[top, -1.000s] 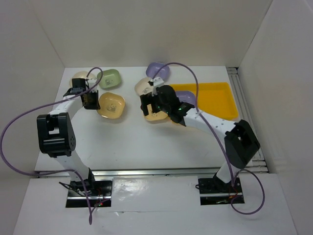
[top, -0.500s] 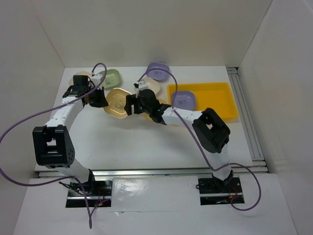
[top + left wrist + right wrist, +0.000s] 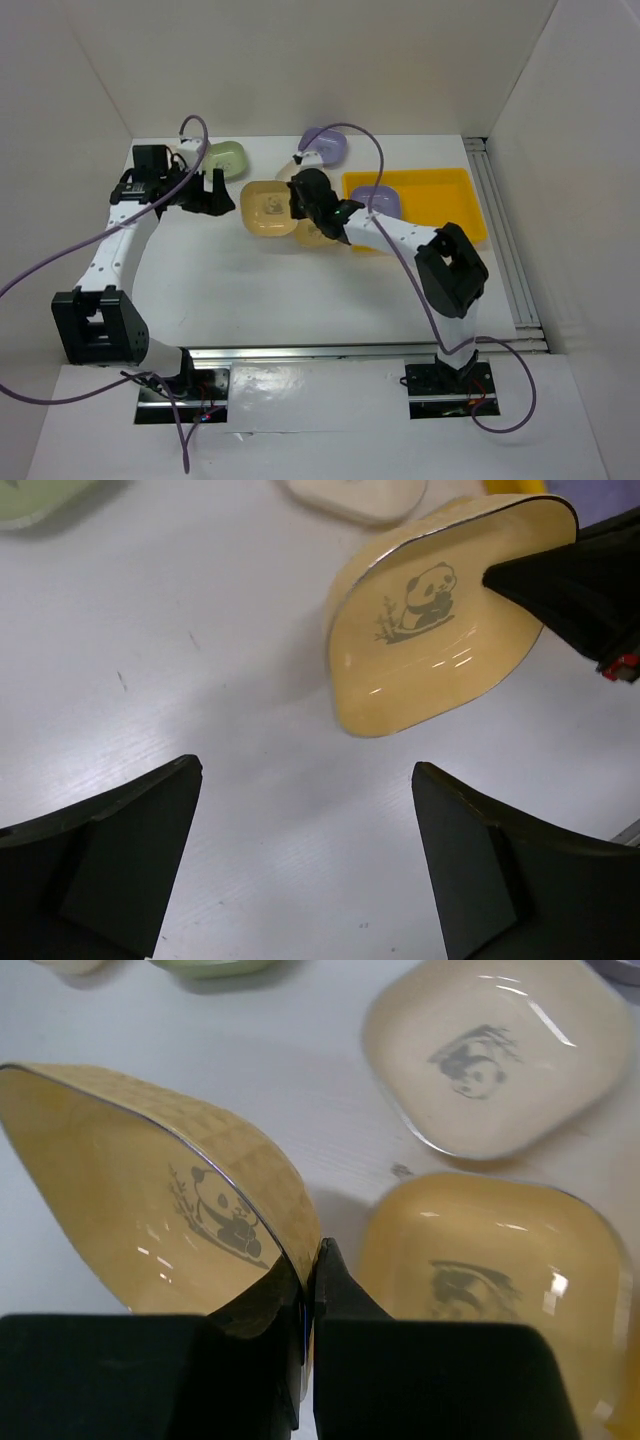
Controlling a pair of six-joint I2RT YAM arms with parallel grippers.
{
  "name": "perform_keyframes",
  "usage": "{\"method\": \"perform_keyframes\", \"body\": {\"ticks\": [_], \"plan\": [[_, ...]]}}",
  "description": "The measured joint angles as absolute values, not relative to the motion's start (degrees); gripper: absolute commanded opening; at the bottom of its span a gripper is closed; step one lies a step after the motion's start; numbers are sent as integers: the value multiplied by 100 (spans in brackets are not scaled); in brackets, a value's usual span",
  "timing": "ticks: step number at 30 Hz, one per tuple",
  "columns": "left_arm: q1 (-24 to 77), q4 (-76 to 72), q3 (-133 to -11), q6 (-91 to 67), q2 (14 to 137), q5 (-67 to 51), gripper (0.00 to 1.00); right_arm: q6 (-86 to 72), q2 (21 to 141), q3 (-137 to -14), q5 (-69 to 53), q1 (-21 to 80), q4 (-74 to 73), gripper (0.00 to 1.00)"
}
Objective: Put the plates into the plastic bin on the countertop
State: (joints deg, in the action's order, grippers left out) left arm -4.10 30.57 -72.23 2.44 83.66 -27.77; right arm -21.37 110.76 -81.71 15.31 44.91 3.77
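My right gripper needs to lift the yellow plate toward the right in the top view next, then lower it over the bin's lavender plate (image 3: 379, 201), because that plate's similar shape suits stacking.
My right gripper (image 3: 296, 201) is shut on the rim of a yellow plate (image 3: 267, 208) with a panda print, and holds it tilted just above the countertop (image 3: 260, 290). In the right wrist view the fingers (image 3: 330, 1290) pinch that plate's (image 3: 120, 1180) edge. My left gripper (image 3: 211, 190) hangs open a little to the left of the plate (image 3: 430, 630), with nothing between its fingers (image 3: 130, 850). The yellow plastic bin (image 3: 455, 215) at the right holds a lavender plate (image 3: 378, 198).
Another yellow plate (image 3: 490, 1260) and a cream plate (image 3: 500, 1060) lie under the right arm. A green plate (image 3: 226, 157) and a second lavender plate (image 3: 326, 147) sit near the back wall. White walls enclose the table.
The left gripper let go of the yellow plate, opened and rose up. The right gripper closed on the plate's rim and now carries it.
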Motion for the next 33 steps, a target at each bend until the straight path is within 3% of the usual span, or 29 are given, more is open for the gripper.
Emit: {"method": "perform_keyframes", "body": {"ticks": [4, 11, 22, 24, 26, 27, 28, 29, 31, 33], "plan": [[-366, 3142, -7627, 327, 8036, -3068, 100, -1656, 10318, -7953, 1590, 3854, -445, 0], [364, 3127, -7754, 473, 8226, -3061, 100, -578, 8956, -7498, 1153, 1791, -1013, 0], [1640, 2749, -7964, -64, 9717, -2080, 100, 261, 10313, -8187, 110, 784, -1492, 0], [1767, 2676, -8103, -213, 9942, -1918, 100, 268, 10514, -8187, 27, 760, -1577, 4], [1800, 2593, -8232, -357, 10134, -1732, 95, 261, 10669, -8187, -56, 762, -1614, 15], [1804, 2556, -8287, -405, 10219, -1634, 95, 261, 10728, -8204, -86, 762, -1643, 28], [1826, 2506, -8320, -478, 10304, -1507, 94, 239, 10787, -8248, -102, 762, -1682, 53], [1831, 2484, -8329, -506, 10366, -1404, 94, 193, 10822, -8302, -115, 762, -1697, 64], [1846, 2475, -8359, -558, 10486, -1232, 94, 189, 10855, -8418, -156, 790, -1686, 100], [1879, 2449, -8372, -631, 10591, -1114, 94, 163, 10849, -8543, -183, 805, -1649, 100]]}}
